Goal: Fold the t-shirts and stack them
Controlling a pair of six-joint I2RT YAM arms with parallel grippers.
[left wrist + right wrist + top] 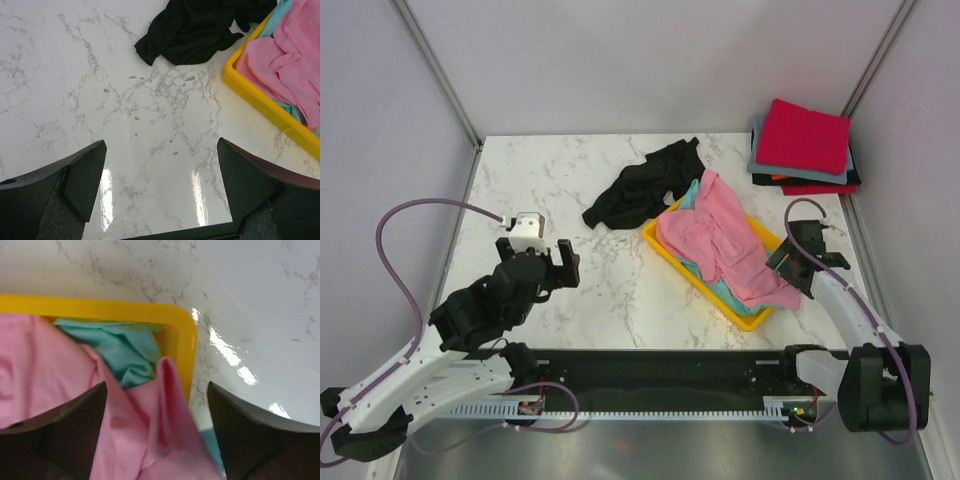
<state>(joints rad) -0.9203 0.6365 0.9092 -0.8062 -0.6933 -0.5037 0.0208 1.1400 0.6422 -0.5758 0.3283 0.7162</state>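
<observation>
My right gripper lifts across the tray [665,245] next, then lowers onto the pink t-shirt's edge by the black t-shirt [642,186]. That edge lies against the tray's rim.
A crumpled black t-shirt [642,186] lies on the marble table, seen also in the left wrist view [200,27]. A pink t-shirt [725,243] lies heaped over a teal one [720,288] in the yellow tray [665,245]. A stack of folded shirts with a red one on top [805,135] sits at the back right. My left gripper [552,264] is open and empty above bare marble, left of the tray. My right gripper [790,266] is open just above the pink shirt's raised fold [172,405] at the tray's right corner; teal cloth [125,350] shows beneath.
The yellow tray's rim [180,335] runs under my right gripper, and its near edge [260,100] lies right of my left gripper. Grey walls enclose the table at the left, back and right. Bare marble [150,115] spreads between the black shirt and my left gripper.
</observation>
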